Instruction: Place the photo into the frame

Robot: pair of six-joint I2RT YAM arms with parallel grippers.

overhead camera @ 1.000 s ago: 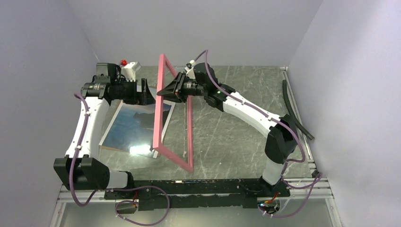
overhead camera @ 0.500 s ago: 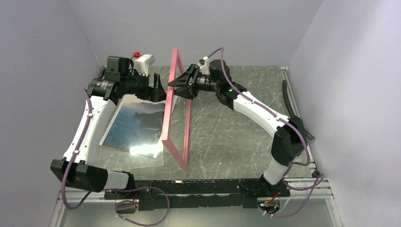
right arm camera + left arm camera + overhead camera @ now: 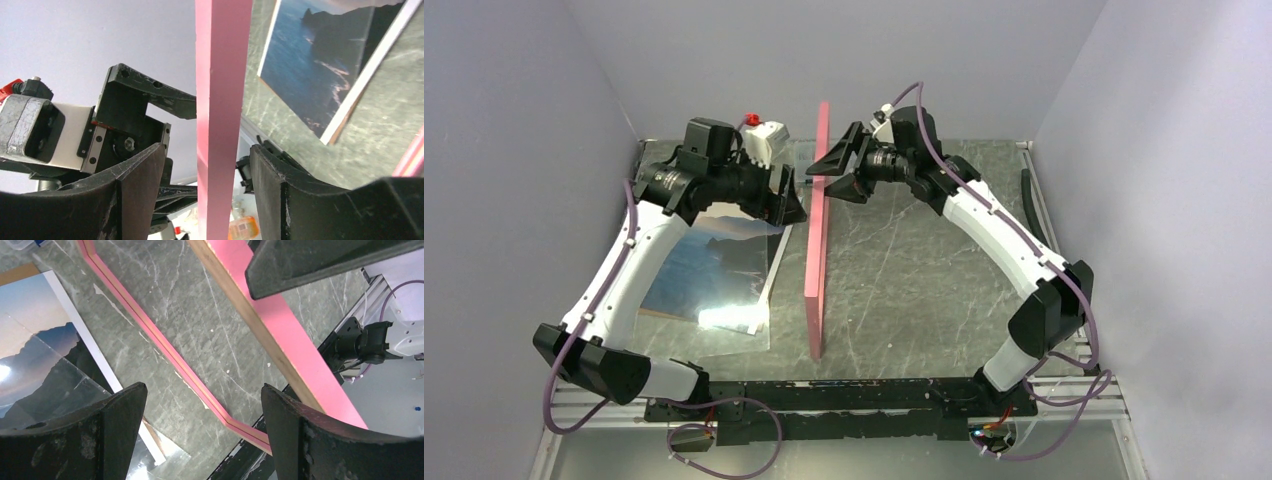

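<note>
My right gripper swings toward the right in the top view and closes on the frame's top bar next, since that bar stands between its open fingers.
The pink frame (image 3: 816, 260) stands upright on its edge on the table, edge-on to the top camera. It also shows in the left wrist view (image 3: 300, 355) and the right wrist view (image 3: 222, 100). My right gripper (image 3: 826, 180) is open and straddles the frame's top bar, with a gap on each side (image 3: 206, 150). My left gripper (image 3: 790, 200) is open and empty just left of the frame, above the table (image 3: 202, 390). The photo (image 3: 709, 270) of dark mountains lies flat left of the frame, on a brown board (image 3: 20, 272).
A white device with a red knob (image 3: 764, 135) is mounted on my left arm's wrist. A black strip (image 3: 1049, 230) lies along the right edge. A metal rail (image 3: 844, 395) runs along the near edge. Grey walls close in on three sides.
The frame has swung from a leaning tilt to upright and moved right. Both grippers have risen and shifted right with it. The photo has not moved.
</note>
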